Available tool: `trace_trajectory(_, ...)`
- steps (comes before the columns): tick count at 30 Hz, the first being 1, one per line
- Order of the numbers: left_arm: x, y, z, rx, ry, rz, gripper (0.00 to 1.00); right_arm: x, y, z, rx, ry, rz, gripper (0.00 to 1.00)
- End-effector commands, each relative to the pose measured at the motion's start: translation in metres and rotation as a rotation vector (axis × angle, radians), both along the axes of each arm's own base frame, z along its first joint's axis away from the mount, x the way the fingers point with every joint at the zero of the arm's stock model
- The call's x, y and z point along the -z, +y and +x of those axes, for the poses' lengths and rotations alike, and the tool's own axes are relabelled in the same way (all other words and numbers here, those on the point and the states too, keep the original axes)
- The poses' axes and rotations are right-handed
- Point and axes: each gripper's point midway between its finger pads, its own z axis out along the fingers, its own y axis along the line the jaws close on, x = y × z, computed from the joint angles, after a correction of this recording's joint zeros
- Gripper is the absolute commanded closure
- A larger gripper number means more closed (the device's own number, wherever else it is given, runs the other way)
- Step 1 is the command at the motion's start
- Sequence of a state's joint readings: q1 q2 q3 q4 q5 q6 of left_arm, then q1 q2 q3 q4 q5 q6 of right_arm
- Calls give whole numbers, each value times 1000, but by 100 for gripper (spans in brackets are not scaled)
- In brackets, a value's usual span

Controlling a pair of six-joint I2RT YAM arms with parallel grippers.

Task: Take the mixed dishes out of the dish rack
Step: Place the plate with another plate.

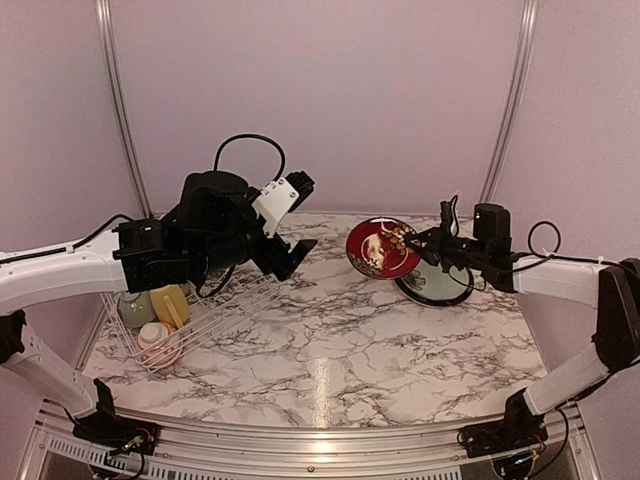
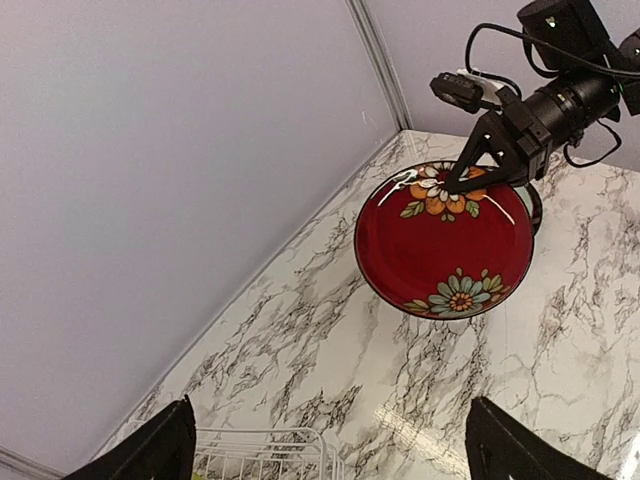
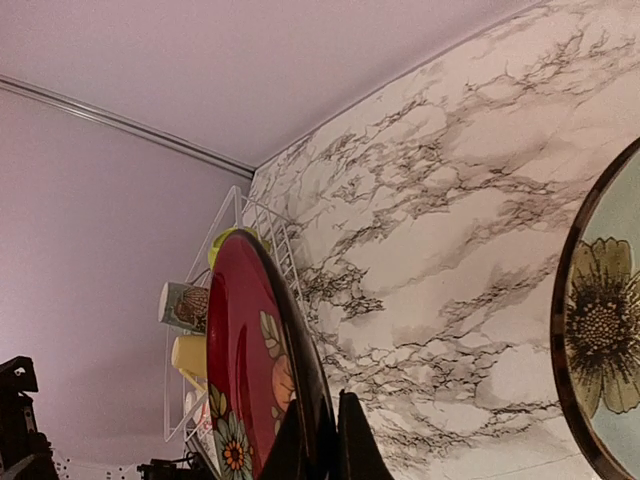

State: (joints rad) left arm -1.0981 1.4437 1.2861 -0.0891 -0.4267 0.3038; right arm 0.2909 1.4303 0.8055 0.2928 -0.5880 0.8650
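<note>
I will move my right gripper to the right in the top view and down, and I will release the red plate (image 1: 380, 248) onto the pale green plate (image 1: 436, 285), because that plate lies flat.
My right gripper (image 1: 413, 243) is shut on the rim of a red patterned plate (image 1: 380, 248) and holds it tilted on edge above the table, right of centre. The plate also shows in the left wrist view (image 2: 445, 240) and in the right wrist view (image 3: 245, 360), pinched between my fingers (image 3: 352, 440). My left gripper (image 1: 297, 222) is open and empty, above the far end of the white wire dish rack (image 1: 215, 318). The rack holds a yellow mug (image 1: 170, 304), a pale mug (image 1: 135, 308) and a red-patterned bowl (image 1: 158, 344). A lime-green bowl (image 3: 225, 240) shows in it too.
A dark-rimmed pale green plate with a flower (image 1: 440, 284) lies flat on the marble table under my right gripper, and at the right edge of the right wrist view (image 3: 605, 330). Metal frame posts (image 1: 120, 100) and walls stand behind. Cables hang from both arms.
</note>
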Motion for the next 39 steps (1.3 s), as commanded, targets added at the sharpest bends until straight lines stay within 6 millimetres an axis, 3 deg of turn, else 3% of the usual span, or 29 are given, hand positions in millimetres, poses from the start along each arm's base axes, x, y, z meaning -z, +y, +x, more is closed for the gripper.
trace_trajectory(1, -17, 15, 0, 14, 69, -151, 1, -7, -49, 10, 119, -31, -31, 100)
trace_trajectory(10, -29, 53, 0, -31, 68, -252, 1, 15, -141, 21, 309, 21, -84, 99)
trace_trajectory(15, -31, 69, 0, -74, 66, -270, 1, 34, -168, 26, 351, 66, -120, 98)
trace_trajectory(24, -35, 90, 2, -144, 40, -283, 1, 61, -182, 45, 378, 106, -211, 97)
trace_trajectory(39, -37, 99, 11, -205, 35, -276, 1, 96, -173, 69, 298, 137, -162, 91)
